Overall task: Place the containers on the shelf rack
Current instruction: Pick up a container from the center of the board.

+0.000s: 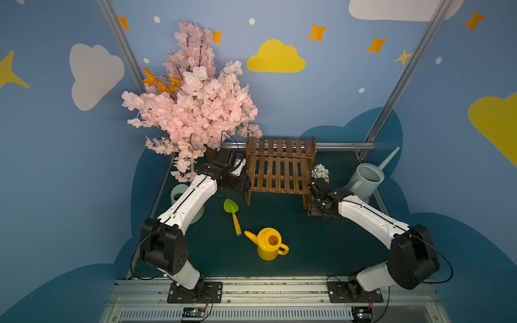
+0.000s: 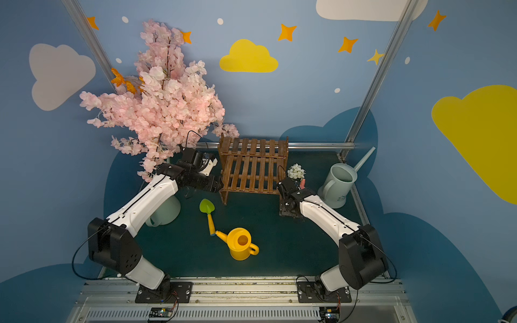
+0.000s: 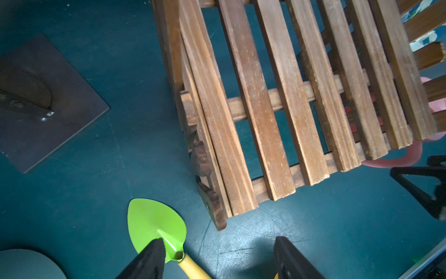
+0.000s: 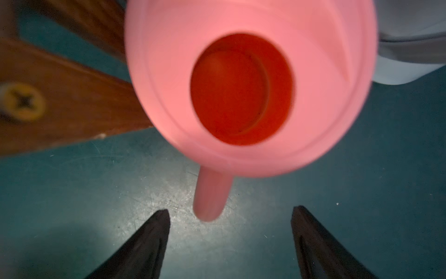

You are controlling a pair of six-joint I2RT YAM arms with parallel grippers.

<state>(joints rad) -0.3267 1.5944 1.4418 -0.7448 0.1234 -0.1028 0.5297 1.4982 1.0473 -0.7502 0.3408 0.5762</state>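
Observation:
The end of the pink can's handle (image 4: 212,195) sticks out beneath the can's rim toward my fingers, so my right gripper needs to move back toward my base and down around the handle and close.
The dark brown slatted shelf rack (image 1: 279,167) (image 2: 253,165) (image 3: 289,96) stands at the back middle with nothing on either tier. A yellow can (image 1: 270,244) (image 2: 242,244) sits upright in front. The blue-grey can (image 1: 363,179) (image 2: 340,181) is at the back right. A pale green can (image 1: 179,195) (image 2: 165,212) is partly hidden under my left arm. The pink can (image 4: 241,84) stands by the rack's right leg. Its handle (image 4: 208,198) ends just ahead of my open right gripper (image 4: 230,210). My left gripper (image 3: 219,241) is open and empty near the rack's front left leg.
A green-and-yellow toy shovel (image 1: 233,215) (image 3: 156,224) lies left of the yellow can, under my left fingers. The pink blossom tree (image 1: 193,106) with its brown base plate (image 3: 48,103) fills the back left. A small white-flower pot (image 1: 321,171) stands right of the rack.

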